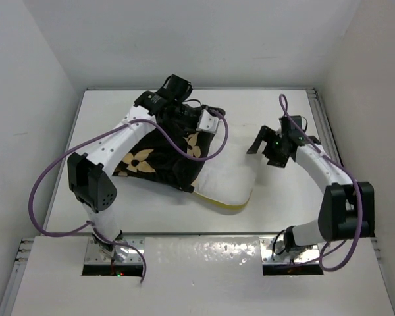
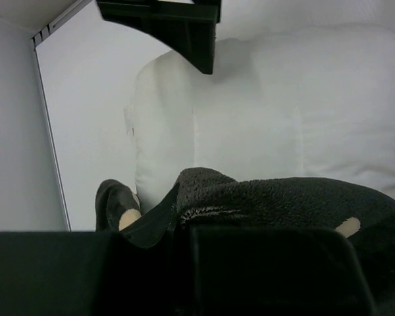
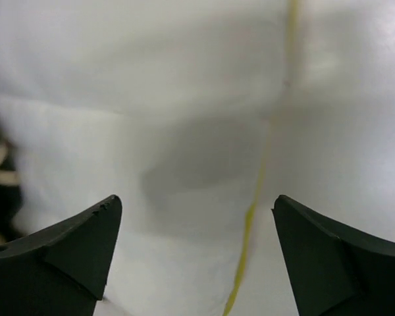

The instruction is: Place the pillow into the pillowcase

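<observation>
My right gripper moves down, open, onto the pillow's edge away from the pillowcase next, since the yellow seam [image 3: 253, 217] already lies between its two parted fingers.
The cream pillow [image 1: 227, 174] lies mid-table, its yellow band [image 1: 225, 205] along the near edge. The black flowered pillowcase [image 1: 151, 158] covers its left part. My left gripper [image 1: 187, 122] is at the pillowcase's far edge. In the left wrist view its jaws are closed; the pillowcase's edge [image 2: 283, 204] shows just above them, with the pillow [image 2: 283, 112] beyond. My right gripper [image 1: 264, 151] is open and empty just above the pillow's right edge. The right wrist view shows the yellow seam [image 3: 253, 217] between its fingers [image 3: 85, 243].
White walls close in the table [image 1: 105, 112] on the left, back and right. A metal rail [image 1: 322, 125] runs along the right edge. Purple cables [image 1: 52, 171] loop off both arms.
</observation>
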Controlling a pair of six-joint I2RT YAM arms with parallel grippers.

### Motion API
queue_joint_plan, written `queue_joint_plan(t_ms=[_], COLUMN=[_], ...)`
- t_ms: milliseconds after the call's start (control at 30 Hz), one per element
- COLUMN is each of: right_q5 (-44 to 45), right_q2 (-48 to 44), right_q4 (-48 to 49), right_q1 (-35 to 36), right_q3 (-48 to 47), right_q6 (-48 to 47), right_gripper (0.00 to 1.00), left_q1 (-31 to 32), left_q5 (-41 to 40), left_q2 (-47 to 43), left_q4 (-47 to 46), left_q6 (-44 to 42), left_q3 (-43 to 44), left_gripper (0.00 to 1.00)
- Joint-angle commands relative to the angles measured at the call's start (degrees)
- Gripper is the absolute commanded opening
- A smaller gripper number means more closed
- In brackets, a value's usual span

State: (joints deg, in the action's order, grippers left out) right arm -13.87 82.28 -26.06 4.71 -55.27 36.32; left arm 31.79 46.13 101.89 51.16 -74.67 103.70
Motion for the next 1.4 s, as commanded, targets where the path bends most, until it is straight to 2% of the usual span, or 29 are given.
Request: queue_joint_plan(t_ms=[0, 100, 133, 233, 267, 300, 333, 367, 400, 433, 467, 533, 567, 667, 733, 833, 967, 1033, 1200, 1233, 1300, 1333, 1367], right_q5=[6.8, -1.8, -3.6, -8.5, -9.8, -11.7, -12.6, -13.2, -14.3, -14.9, -15.2, -13.2, -11.8, -7.4, -5.8, -3.7, 5.1, 7.8, 20.7, 22.5, 26.5, 28.4, 32.6], right_q2=[-5.5, -5.6, -2.3, 3.8, 7.0, 8.0, 9.3, 9.4, 9.0, 8.3, 5.1, 0.1, -5.1, -11.1, -14.2, -15.7, -15.9, -14.3, -6.9, -5.7, -1.9, -0.6, 0.8], right_q4=[3.7, 19.4, 27.7, 38.0, 41.1, 46.1, 48.3, 50.0, 53.1, 55.5, 58.8, 69.7, 71.8, 70.0, 71.3, 77.4, 79.8, 80.0, 78.1, 77.9, 75.5, 68.8, 65.2], right_q1=[-0.2, 0.7, 1.3, 4.9, 6.0, 8.5, 9.5, 10.5, 12.1, 12.7, 13.2, 16.1, 18.6, 23.7, 25.3, 28.8, 30.3, 30.4, 29.0, 28.3, 26.7, 26.7, 26.7], right_q3=[4.2, 17.3, 19.1, 20.5, 20.5, 20.2, 19.9, 19.7, 19.3, 19.5, 20.1, 23.1, 23.3, 20.2, 19.7, 20.5, 19.2, 17.0, 11.8, 11.0, 6.2, 3.7, 1.2], right_q6=[8.3, 9.4, 9.7, 10.6, 11.4, 11.9, 12.4, 13.6, 14.3, 15.2, 16.8, 16.7, 12.9, 2.2, -0.5, -4.1, -6.0, -7.3, -3.1, -1.5, 1.8, 2.1, 2.4], right_gripper=[0.97, 0.99, 0.99, 0.99, 0.96, 0.81, 0.73, 0.58, 0.24, 0.09, 0.0, 0.0, 0.0, 0.0, 0.0, 0.0, 0.0, 0.0, 0.0, 0.0, 0.0, 0.0, 0.0], left_q1=[1.0, 1.2, 1.3, 1.9, 2.0, 1.9, 1.8, 1.8, 1.7, 1.7, 2.0, 2.1, 2.1, 2.1, 2.7, 4.6, 7.0, 9.1, 12.4, 12.4, 12.4, 12.7, 13.7], left_q5=[1.1, 2.0, 2.3, 3.1, 3.8, 4.2, 4.9, 5.7, 6.6, 7.7, 10.4, 15.7, 17.5, 23.5, 27.7, 29.7, 31.8, 34.0, 33.8, 32.5, 26.8, 24.2, 21.1], left_q2=[-1.8, -1.1, -0.7, 0.8, 1.0, 1.0, 0.9, 0.9, 0.9, 1.0, 1.2, 1.6, 1.8, 2.7, 3.4, 3.4, 3.8, 3.8, 2.4, 2.1, 2.3, 2.9, 3.8], left_q4=[-2.1, -2.6, -2.6, -6.2, -8.1, -12.4, -14.7, -16.7, -19.1, -19.8, -20.0, -20.9, -23.5, -30.7, -39.8, -48.3, -44.9, -45.5, -45.5, -43.0, -35.4, -23.4, -17.2], left_q6=[0.9, 2.3, 2.6, 7.2, 12.1, 15.3, 21.8, 24.4, 26.7, 28.3, 30.4, 34.7, 37.2, 50.7, 61.3, 69.3, 69.5, 72.6, 71.9, 70.2, 59.7, 54.0, 43.1], left_q3=[0.4, 0.6, 1.0, 3.0, 3.2, 3.3, 3.8, 4.1, 4.8, 6.4, 7.5, 10.2, 10.9, 11.6, 11.4, 13.0, 18.5, 19.2, 19.0, 19.2, 22.0, 26.0, 28.2], left_gripper=[0.0, 0.0, 0.0, 0.0, 0.0, 0.0, 0.0, 0.0, 0.0, 0.0, 0.0, 0.0, 0.0, 0.0, 0.0, 0.0, 0.0, 0.0, 0.0, 0.0, 0.0, 0.0, 0.0])
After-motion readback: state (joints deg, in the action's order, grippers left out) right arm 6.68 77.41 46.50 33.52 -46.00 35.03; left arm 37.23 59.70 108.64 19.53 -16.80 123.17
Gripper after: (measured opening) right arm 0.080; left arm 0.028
